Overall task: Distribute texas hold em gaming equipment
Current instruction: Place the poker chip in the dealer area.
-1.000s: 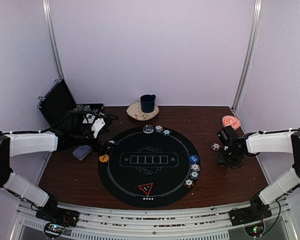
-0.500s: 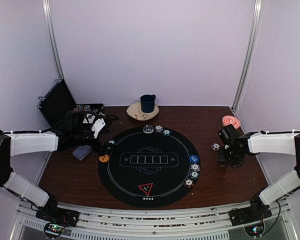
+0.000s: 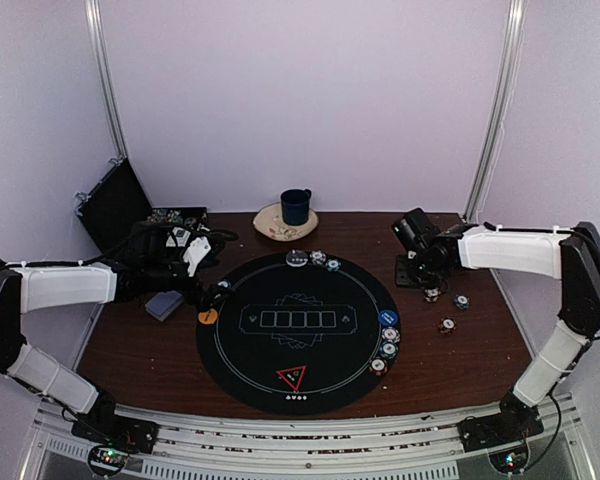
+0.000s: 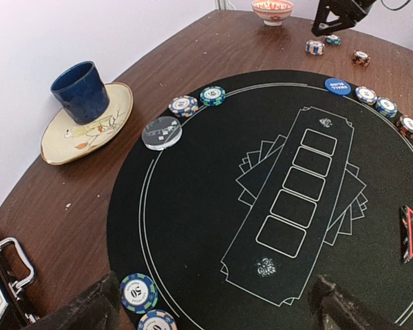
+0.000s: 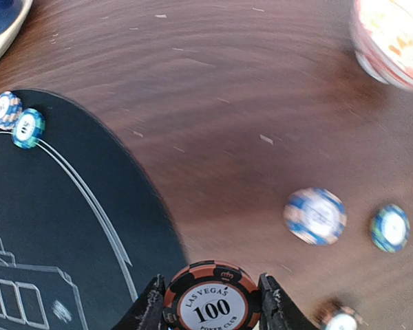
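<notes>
I need to move my right gripper across next, to the left in the top view, to the bare edge of the black mat beside the green chip. Then I need to lower it and release.
My right gripper [image 5: 210,282] is shut on an orange-and-black poker chip [image 5: 212,304] marked 100, held above the wood just off the back right rim of the round black mat [image 3: 280,345]. Three loose chips [image 3: 446,326] lie on the wood beside it. My left gripper [image 4: 213,311] hangs open over the mat's left edge, with two chips [image 4: 139,293] by its left finger. Along the rim sit a clear disc [image 3: 297,258], two chips [image 3: 325,260], a blue button [image 3: 388,317], three chips [image 3: 387,350], an orange disc [image 3: 208,316] and the red-edged triangle [image 3: 291,378]. The grey-blue cards [image 3: 164,304] lie left of the mat.
A dark blue mug [image 3: 296,206] stands on a cream plate [image 3: 270,228] behind the mat. A red-patterned bowl [image 4: 272,9] sits at the back right. An open black case [image 3: 115,205] with more chips stands at the back left.
The right arm has swung from the table's right side back and left toward the mat's rim. Two more chips now show on the wood where it was.
</notes>
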{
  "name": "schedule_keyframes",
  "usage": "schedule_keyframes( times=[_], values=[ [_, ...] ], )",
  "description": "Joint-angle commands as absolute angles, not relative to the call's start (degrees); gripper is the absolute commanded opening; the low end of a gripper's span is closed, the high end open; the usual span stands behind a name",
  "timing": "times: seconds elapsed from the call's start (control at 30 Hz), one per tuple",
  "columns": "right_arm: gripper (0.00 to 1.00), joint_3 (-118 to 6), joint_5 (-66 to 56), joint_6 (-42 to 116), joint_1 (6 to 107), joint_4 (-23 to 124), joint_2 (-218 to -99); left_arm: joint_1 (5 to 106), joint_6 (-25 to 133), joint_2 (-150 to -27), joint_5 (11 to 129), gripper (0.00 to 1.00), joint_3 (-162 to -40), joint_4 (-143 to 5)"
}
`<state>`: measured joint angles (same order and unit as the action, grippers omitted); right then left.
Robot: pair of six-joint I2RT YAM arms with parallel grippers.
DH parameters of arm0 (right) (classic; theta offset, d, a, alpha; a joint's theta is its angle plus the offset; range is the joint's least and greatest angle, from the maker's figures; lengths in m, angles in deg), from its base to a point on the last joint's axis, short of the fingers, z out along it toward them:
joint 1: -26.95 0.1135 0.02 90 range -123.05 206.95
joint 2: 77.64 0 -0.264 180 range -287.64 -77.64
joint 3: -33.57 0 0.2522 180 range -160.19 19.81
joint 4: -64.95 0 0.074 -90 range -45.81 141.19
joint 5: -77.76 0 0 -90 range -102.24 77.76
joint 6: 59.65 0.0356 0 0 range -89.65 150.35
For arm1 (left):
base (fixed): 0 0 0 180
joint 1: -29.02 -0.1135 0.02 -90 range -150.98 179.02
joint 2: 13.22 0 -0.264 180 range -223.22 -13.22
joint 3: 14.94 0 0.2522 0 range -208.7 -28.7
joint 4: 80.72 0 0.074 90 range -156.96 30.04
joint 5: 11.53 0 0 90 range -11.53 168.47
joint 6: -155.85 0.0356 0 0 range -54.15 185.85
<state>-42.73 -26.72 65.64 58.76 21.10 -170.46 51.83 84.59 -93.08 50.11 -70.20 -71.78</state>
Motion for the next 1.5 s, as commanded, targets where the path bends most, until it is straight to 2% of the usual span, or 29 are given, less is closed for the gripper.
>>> schedule_keyframes(
  times=[0.0, 0.27, 0.5, 1.23, 1.47],
  values=[
    [0.33, -52.31, -27.56, 62.37, 60.67, 21.33, -179.87, 51.44, 84.65, -93.38, 49.52, 0.98, -70.39, -74.96],
    [0.34, -70.48, -22.9, 58.96, 61.68, 20.24, -195.72, 51.46, 84.66, -93.47, 49.54, 0.98, -70.45, -74.96],
    [0.34, -79.3, -20.61, 57.2, 62.01, 19.81, -204.36, 51.46, 84.66, -93.12, 49.37, 0.98, -70.28, -75.04],
    [0.38, -83.35, -21.91, 54.54, 62.08, 20.94, -209.73, 51.42, 84.74, -93.82, 49.53, 0.98, -70.45, -75.03],
    [0.48, -83.5, -21.58, 54.45, 62.1, 20.38, -209.34, 51.43, 84.83, -94.0, 49.48, 0.98, -70.61, -74.97]
  ],
)
